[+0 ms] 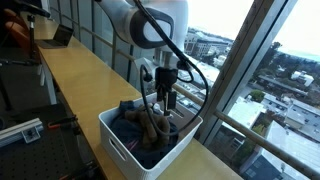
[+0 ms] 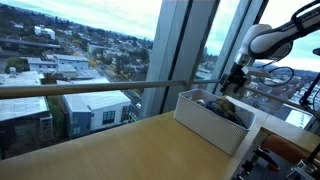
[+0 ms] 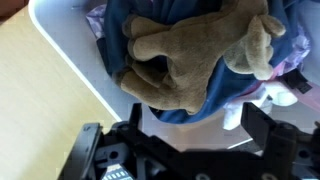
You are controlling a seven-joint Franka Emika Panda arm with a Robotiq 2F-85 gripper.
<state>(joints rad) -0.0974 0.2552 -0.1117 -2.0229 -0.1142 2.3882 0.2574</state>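
Note:
I will next lower my open gripper into the white bin and onto the brown plush animal (image 3: 190, 60).
My gripper (image 1: 165, 100) hangs just above a white bin (image 1: 118, 140) on a long wooden counter by the window. The bin holds a brown plush animal (image 3: 190, 60) lying on blue cloth (image 3: 200, 100), with a bit of purple and white fabric beside it. In the wrist view the two black fingers (image 3: 190, 125) stand wide apart with nothing between them, just over the plush and cloth. The gripper (image 2: 232, 80) and the bin (image 2: 205, 125) also show in the exterior view from along the window.
The wooden counter (image 1: 80, 70) runs along a tall window with a metal rail (image 2: 90, 88). A laptop (image 1: 60, 38) sits at the counter's far end. A metal breadboard plate (image 1: 20, 130) lies lower down beside the counter.

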